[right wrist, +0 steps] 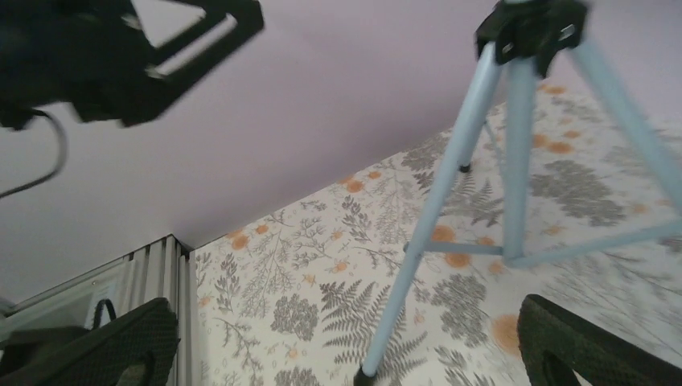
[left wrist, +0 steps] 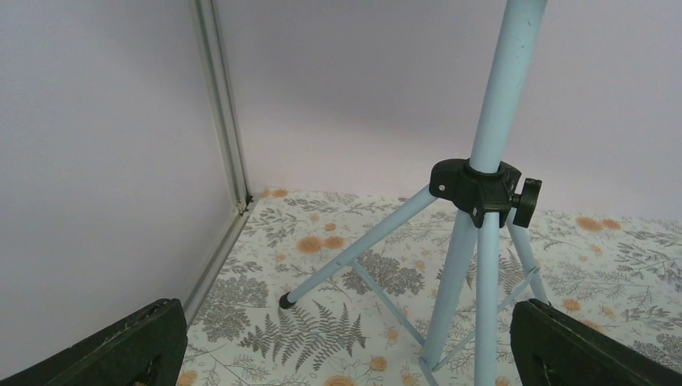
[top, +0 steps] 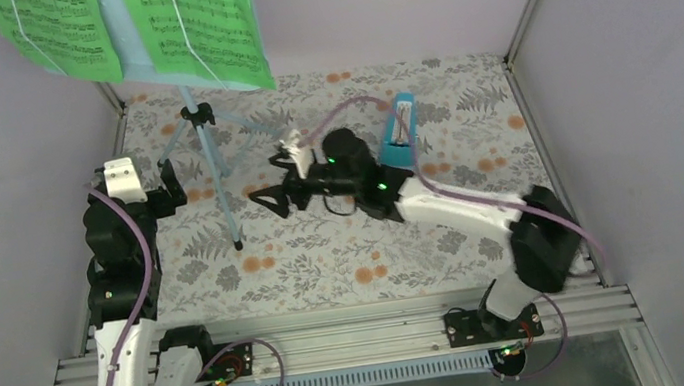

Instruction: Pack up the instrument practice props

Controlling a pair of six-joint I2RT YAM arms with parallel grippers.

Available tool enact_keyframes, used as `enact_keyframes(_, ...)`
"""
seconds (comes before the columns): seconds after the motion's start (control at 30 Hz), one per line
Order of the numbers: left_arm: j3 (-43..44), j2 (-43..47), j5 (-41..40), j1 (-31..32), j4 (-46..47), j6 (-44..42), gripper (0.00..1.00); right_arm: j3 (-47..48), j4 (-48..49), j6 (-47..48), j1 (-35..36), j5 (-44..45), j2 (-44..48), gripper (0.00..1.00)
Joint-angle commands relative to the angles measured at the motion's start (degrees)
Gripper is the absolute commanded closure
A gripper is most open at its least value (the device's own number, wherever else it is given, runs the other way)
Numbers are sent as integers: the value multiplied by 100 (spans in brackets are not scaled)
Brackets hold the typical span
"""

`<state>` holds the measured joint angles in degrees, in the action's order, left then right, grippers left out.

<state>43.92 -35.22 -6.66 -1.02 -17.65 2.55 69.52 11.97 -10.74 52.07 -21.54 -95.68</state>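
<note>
My right gripper's fingers face the music stand's leg, so the gripper will swing away and turn them outward and down over the small blue metronome's top [top: 404, 100].
The pale blue tripod music stand [top: 209, 161] stands upright at the back left of the floral table. Its desk at the top holds two bright green sheet-music pages [top: 198, 26]. The small blue metronome [top: 400, 129] stands upright at the back, just behind my right wrist. My left gripper [top: 172, 189] is open just left of the stand's pole [left wrist: 499, 96] and touches nothing. My right gripper [top: 277, 178] is open to the right of the stand, holding nothing. In the right wrist view a stand leg [right wrist: 450, 193] runs between its jaws, farther off.
Pale walls close in the left, back and right sides, with a metal corner post [left wrist: 221, 121] at the back left. An aluminium rail [top: 338, 340] carrying both arm bases runs along the near edge. The stand's legs spread across the floral cloth [top: 327, 256].
</note>
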Motion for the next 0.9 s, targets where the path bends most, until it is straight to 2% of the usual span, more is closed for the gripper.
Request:
enact_keyframes(0.0, -40, 89, 97, -30, 124, 43, 0, -1031, -609, -85, 19, 1184, 1499, 0)
enact_keyframes(0.17, -67, 101, -78, -30, 138, 103, 0, -1451, -1902, -516, -380, 2520, 2751, 0)
enact_keyframes(0.33, -32, 49, -226, -39, 106, 162, 0, -1278, -2920, -1016, -1436, 2955, 3190, 1)
enact_keyframes(0.5, -38, 99, -150, -39, 107, 160, 0, -891, -3539, -1474, -2379, 3058, 2878, 1)
enact_keyframes(0.67, -41, 147, -74, -39, 105, 153, 0, -452, -3716, -1543, -2975, 2983, 2305, 0)
enact_keyframes(0.87, -36, 181, -8, -39, 96, 133, 0, 364, -4012, -1327, -3494, 2522, 1082, 1)
